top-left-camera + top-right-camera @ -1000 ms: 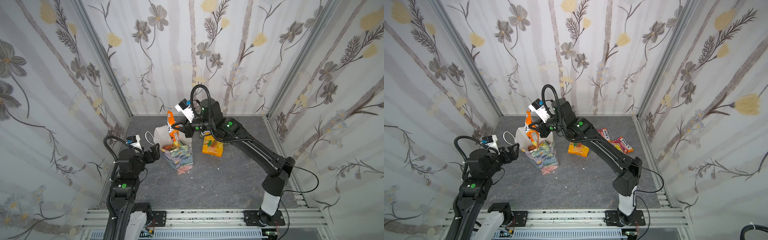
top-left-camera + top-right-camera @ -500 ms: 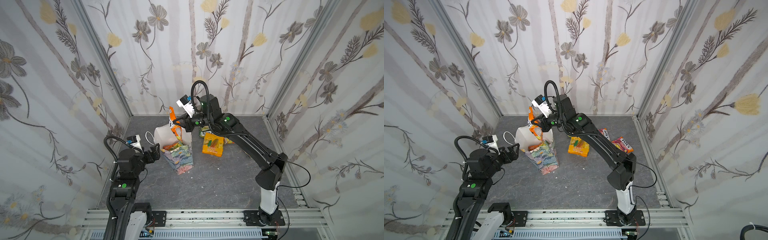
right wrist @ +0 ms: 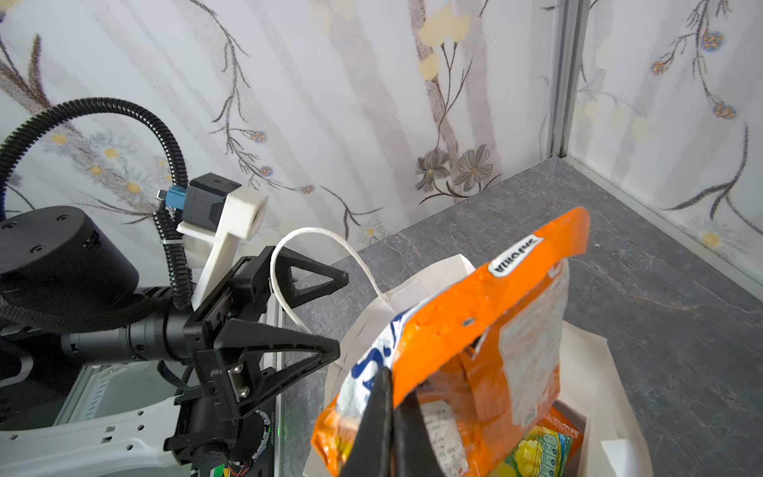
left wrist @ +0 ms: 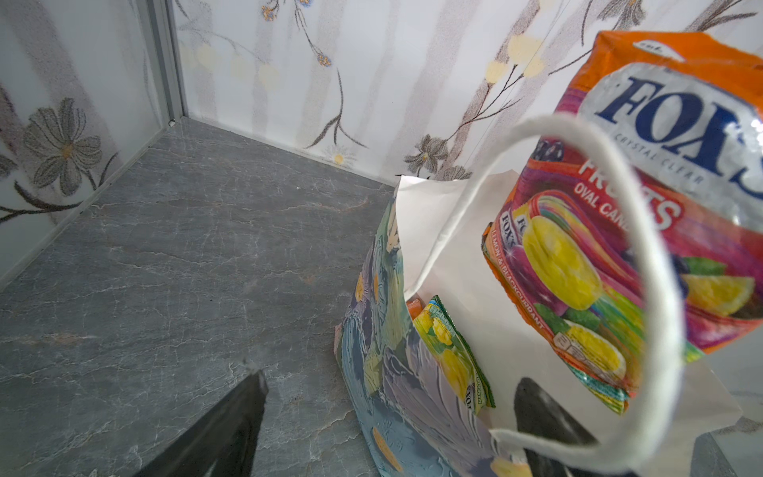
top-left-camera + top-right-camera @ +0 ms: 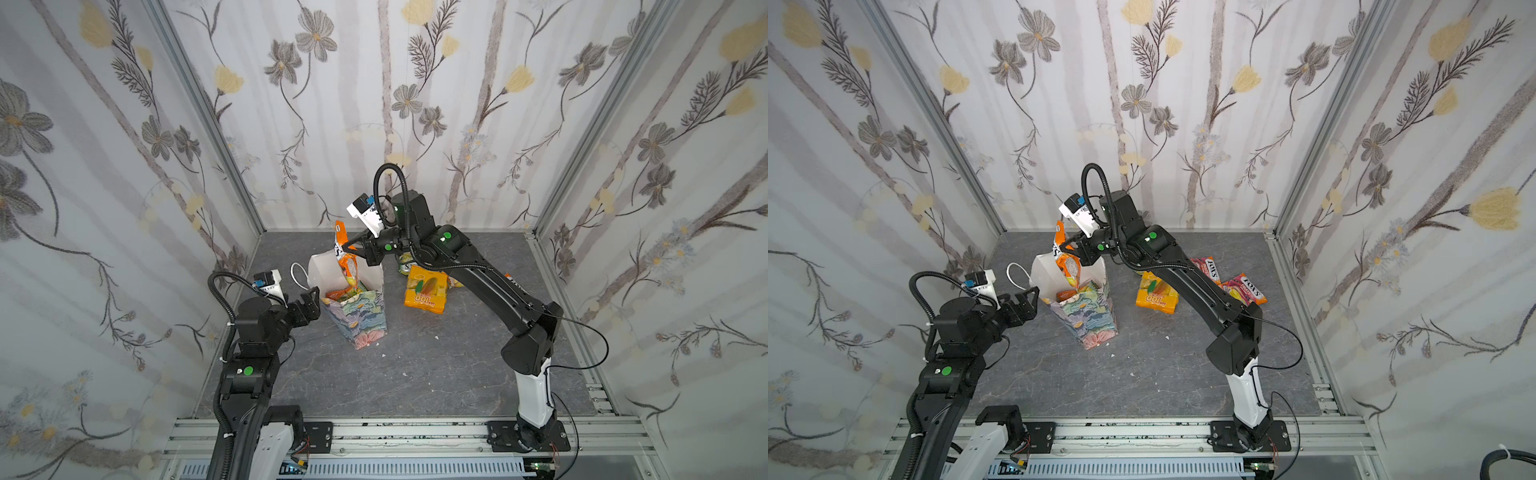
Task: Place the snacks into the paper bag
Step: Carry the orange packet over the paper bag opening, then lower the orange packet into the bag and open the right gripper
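Note:
The FOX'S packet's lower end already hangs inside the paper bag. I will lower my right gripper toward the bag's opening (image 5: 367, 277) (image 3: 578, 391) and let go of the packet.
The paper bag (image 5: 357, 316) (image 5: 1092, 320) stands open at the middle, pastel outside, white inside. My right gripper (image 5: 353, 249) (image 5: 1073, 249) (image 3: 392, 380) is shut on the top edge of an orange FOX'S packet (image 5: 344, 257) (image 5: 1065, 257) (image 4: 619, 206) (image 3: 495, 322), whose lower end hangs in the bag's mouth. A green-yellow packet (image 4: 454, 359) (image 3: 541, 450) lies inside the bag. My left gripper (image 5: 309, 305) (image 5: 1027, 303) (image 4: 392, 378) (image 3: 342, 314) is open at the bag's left side, the bag's wall beyond its fingertips.
On the floor right of the bag lie an orange-yellow mango pack (image 5: 424, 291) (image 5: 1156, 297) and two red FOX'S packets (image 5: 1204, 268) (image 5: 1246, 286), partly under my right arm. A white cord handle (image 4: 656, 289) (image 3: 313, 247) loops near my left gripper. Flowered walls enclose the floor.
My right arm lifted the orange packet a little, then brought it back down over the bag's mouth, its elbow shifting. The left arm has not moved.

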`<state>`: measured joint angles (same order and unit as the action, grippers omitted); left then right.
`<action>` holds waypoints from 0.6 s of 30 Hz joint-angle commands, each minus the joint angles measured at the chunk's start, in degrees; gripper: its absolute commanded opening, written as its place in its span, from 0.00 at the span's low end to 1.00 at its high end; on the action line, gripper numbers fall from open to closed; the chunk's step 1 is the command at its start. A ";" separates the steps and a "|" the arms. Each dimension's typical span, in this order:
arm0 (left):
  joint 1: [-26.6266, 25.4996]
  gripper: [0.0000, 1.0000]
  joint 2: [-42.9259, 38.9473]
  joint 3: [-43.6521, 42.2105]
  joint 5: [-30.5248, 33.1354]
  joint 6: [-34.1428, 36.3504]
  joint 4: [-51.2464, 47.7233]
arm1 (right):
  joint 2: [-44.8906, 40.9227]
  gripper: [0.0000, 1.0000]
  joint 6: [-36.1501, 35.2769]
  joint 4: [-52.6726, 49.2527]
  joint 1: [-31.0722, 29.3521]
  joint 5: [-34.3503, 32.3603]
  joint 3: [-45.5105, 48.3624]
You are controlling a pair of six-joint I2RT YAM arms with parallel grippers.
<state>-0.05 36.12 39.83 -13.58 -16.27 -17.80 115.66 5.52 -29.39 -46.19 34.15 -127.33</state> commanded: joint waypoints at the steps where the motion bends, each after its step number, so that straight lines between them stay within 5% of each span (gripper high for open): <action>1: 0.01 0.93 -0.08 -0.01 -0.39 0.19 1.38 | 0.27 0.00 -1.48 2.05 -0.12 1.31 -0.64; 15: 0.05 0.93 -0.08 -0.04 -0.47 0.19 1.35 | -0.11 0.00 -3.98 -2.23 -2.30 -7.59 -0.40; 18: 0.05 0.93 0.00 -0.07 -0.39 0.19 1.37 | -1.03 0.18 -4.29 -2.19 -2.35 -9.10 0.09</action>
<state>-0.05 36.10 39.75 -13.69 -16.27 -17.80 116.16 3.11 -32.95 -48.60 27.29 -127.35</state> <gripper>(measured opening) 0.935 0.063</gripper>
